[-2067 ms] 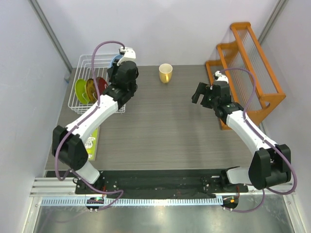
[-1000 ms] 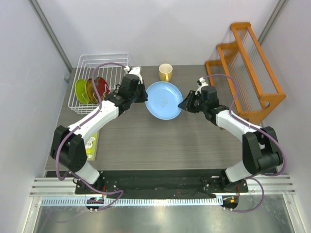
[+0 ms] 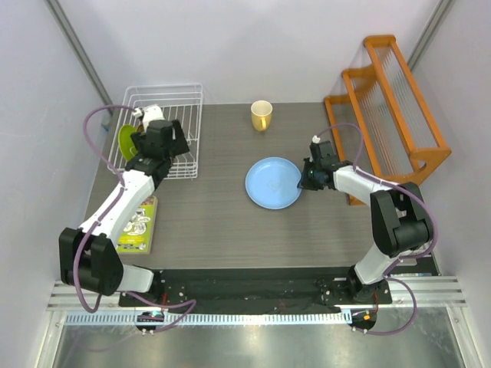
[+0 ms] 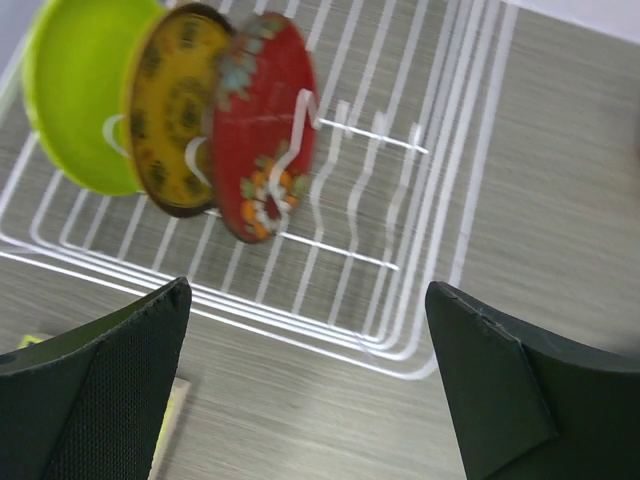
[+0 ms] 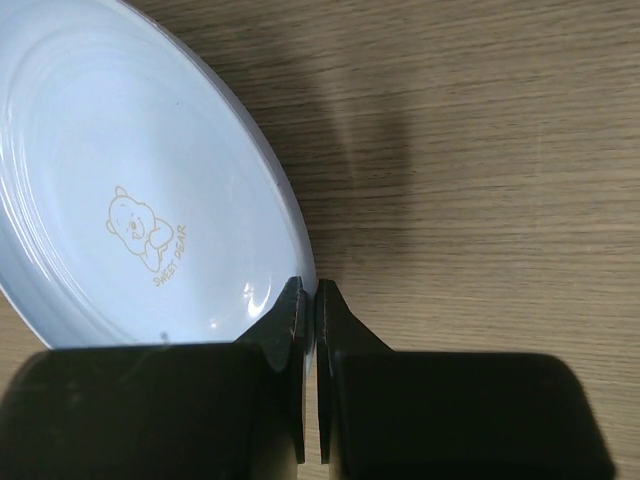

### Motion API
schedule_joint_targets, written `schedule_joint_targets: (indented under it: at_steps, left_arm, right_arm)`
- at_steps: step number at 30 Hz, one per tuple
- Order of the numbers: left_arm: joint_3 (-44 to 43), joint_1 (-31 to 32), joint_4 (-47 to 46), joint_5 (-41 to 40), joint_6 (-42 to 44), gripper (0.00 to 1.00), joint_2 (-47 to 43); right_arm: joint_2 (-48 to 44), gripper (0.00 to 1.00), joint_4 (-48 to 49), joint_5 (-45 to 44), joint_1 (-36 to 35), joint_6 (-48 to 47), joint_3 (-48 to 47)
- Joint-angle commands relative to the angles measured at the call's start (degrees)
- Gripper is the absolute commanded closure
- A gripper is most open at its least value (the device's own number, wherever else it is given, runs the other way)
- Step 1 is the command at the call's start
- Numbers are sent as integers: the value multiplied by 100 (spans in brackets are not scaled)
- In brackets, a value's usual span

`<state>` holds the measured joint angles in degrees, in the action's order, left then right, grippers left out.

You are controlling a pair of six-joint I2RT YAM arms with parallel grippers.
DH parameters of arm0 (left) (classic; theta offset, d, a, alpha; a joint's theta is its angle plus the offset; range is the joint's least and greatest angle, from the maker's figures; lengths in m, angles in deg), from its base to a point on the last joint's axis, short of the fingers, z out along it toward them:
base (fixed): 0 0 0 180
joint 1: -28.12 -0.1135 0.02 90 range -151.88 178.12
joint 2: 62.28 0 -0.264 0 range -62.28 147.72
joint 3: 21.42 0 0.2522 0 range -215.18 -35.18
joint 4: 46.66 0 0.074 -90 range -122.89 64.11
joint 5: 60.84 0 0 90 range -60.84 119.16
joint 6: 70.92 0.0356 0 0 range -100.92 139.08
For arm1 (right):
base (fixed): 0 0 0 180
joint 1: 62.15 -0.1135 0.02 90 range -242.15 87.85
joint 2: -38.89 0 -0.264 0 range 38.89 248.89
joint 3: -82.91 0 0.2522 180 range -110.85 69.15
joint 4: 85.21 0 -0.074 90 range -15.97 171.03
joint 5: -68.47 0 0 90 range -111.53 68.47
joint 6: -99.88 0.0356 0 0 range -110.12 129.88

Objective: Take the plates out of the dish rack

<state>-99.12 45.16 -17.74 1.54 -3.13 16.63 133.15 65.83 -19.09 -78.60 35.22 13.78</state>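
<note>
I should lower my left gripper toward the red floral plate (image 4: 262, 130), fingers on both sides of its near rim; it stands last in the row, beside empty pegs.
The light blue plate (image 3: 274, 182) lies low over the middle of the table, bear print up. My right gripper (image 3: 305, 176) is shut on its right rim; in the right wrist view both fingers pinch the light blue plate's (image 5: 130, 200) edge at the gripper (image 5: 312, 290). My left gripper (image 3: 157, 142) hangs open over the front of the white dish rack (image 3: 163, 93), holding nothing. Below the left gripper (image 4: 308, 290), the red floral plate (image 4: 262, 130), the yellow patterned plate (image 4: 170, 110) and the lime green plate (image 4: 75, 90) stand upright between the dish rack's (image 4: 400, 350) tines.
A yellow cup (image 3: 261, 115) stands at the back middle. An orange wooden slatted rack (image 3: 391, 100) fills the back right. A flat yellow-green packet (image 3: 138, 222) lies by the table's left edge, in front of the dish rack.
My left gripper has opened, let go of the light blue plate and swung back left over the rack. My right gripper has shut on the plate's rim and lowered it.
</note>
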Motion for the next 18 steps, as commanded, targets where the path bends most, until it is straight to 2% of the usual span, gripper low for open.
schedule_joint_targets:
  at_steps: [1,7,8,10,11,12,14,18]
  left_arm:
    - [119,-508,-294,177,42,1,-113]
    - [154,-930,-461,573,-28,1,80]
    - [154,-1000,-496,608,-63,0,106]
    - [180,-1053,-627,784,-90,0,220]
    - [172,-1062,-663,801,-107,1,264]
    - [163,-1080,-698,810,-116,1,361]
    - [128,-1123,-821,889,-142,1,458]
    - [-12,-1211,-1085,899,-143,1,774]
  right_arm:
    - [-13,99,105,-217,89,-38,-219]
    - [49,99,-211,-858,264,49,-246]
    - [58,96,-324,-1007,308,41,-272]
    - [75,85,-430,-1105,344,-3,-316]
    - [84,61,-527,-1244,361,-20,-342]
    - [75,47,-562,-1307,362,-21,-351]
    - [-3,29,-685,-1438,362,-29,-386]
    - [-311,26,-756,-1527,362,-152,-430]
